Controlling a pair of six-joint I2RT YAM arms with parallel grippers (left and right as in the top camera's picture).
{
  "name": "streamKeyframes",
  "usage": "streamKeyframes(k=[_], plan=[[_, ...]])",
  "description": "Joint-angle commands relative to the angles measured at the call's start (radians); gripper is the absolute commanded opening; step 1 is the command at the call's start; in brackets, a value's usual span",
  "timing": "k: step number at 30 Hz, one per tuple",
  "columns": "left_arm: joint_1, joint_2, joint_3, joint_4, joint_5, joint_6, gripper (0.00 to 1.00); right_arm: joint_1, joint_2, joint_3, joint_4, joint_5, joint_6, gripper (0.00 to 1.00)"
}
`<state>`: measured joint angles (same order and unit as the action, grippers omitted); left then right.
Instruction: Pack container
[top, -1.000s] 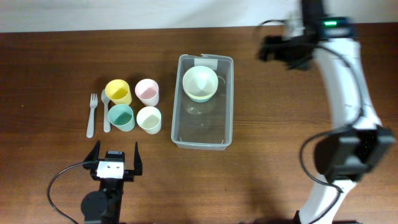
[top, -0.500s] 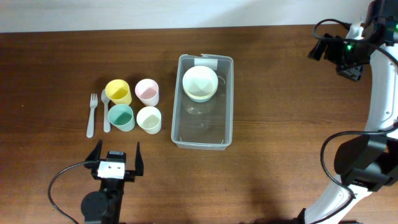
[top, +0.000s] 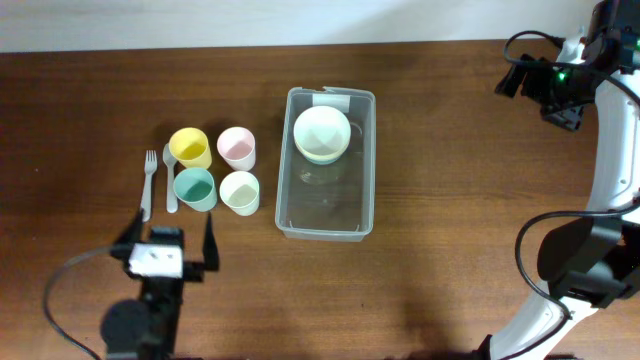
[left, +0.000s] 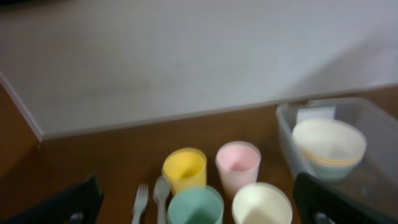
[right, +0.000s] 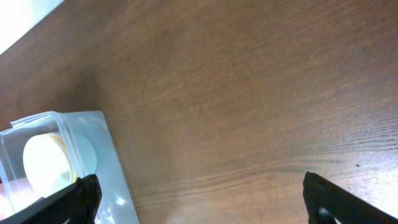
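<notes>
My left gripper will next move outward past the teal cup, then down onto the yellow cup's rim by the spoon, as the pink cup (top: 237, 147) crowds its other side.
The clear container (top: 283, 170) stands mid-table with a pale green bowl (top: 321, 133) inside at its far end. It shows in the left wrist view (left: 285, 127) with the bowl (left: 328, 146), and in the right wrist view (right: 115, 168). Left of it stand a yellow cup (top: 189, 147), a pink cup (top: 237, 147), a teal cup (top: 195, 187) and a cream cup (top: 240, 192). My left gripper (top: 170, 242) is open and empty, just in front of the cups (left: 196, 208). My right gripper (top: 525, 85) is open and empty, high at the far right (right: 199, 202).
A grey fork (top: 148, 185) and spoon (top: 170, 180) lie left of the cups. A white wall runs along the table's far edge. The right arm's base stands at the front right.
My right gripper swung from beside the container's far end out to the far right, then held still. My left gripper rose and turned slightly.
</notes>
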<state>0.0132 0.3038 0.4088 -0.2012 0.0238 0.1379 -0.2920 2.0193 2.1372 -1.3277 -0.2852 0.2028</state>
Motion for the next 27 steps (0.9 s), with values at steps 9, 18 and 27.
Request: streamKeyframes(k=[9,18,27], plan=[[0.094,0.951,0.892,-0.463,0.111,0.103,1.0,-0.003,-0.003,0.006,-0.001,0.006,0.001,0.99],[0.154,1.252,1.143,-0.608,0.303,0.058,1.0,-0.003,-0.003,0.006,-0.001,0.006,0.001,0.99],[0.189,1.362,1.143,-0.587,0.136,-0.093,1.0,-0.003,-0.003,0.006,-0.001,0.006,0.001,0.99]])
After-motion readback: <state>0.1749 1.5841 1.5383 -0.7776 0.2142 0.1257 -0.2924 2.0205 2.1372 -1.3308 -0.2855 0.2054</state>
